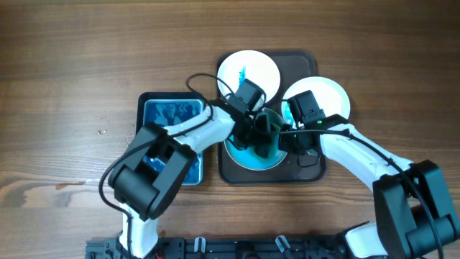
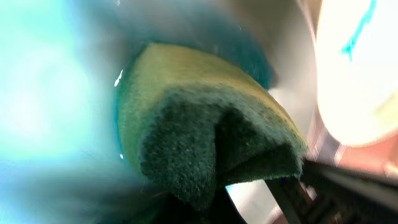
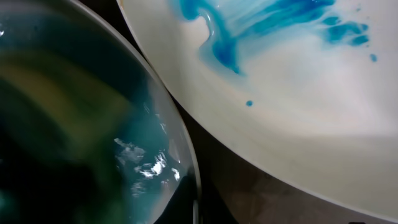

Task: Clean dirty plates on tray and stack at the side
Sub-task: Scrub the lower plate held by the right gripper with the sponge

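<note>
The front plate (image 1: 243,157) is still smeared blue, so my left gripper will wipe it next. Then my left gripper will rise and move over the blue tub to release the sponge, since the tub's water lies open.
A dark tray (image 1: 305,169) holds three white plates. The front plate (image 1: 243,157) is smeared blue. My left gripper (image 1: 263,129) is shut on a green and yellow sponge (image 1: 269,142) and presses it on that plate. In the left wrist view the sponge (image 2: 205,137) fills the middle above the gripper (image 2: 242,210). My right gripper (image 1: 290,139) is shut on the front plate's right rim (image 3: 166,118), seen at the bottom of the right wrist view (image 3: 196,213). The right plate (image 1: 325,93) (image 3: 298,87) has blue streaks. The back plate (image 1: 248,70) has a small blue mark.
A blue tub (image 1: 171,115) of blue water stands left of the tray. The wooden table (image 1: 65,86) has a few drops on its left part. Both arms reach in over the tray from either side.
</note>
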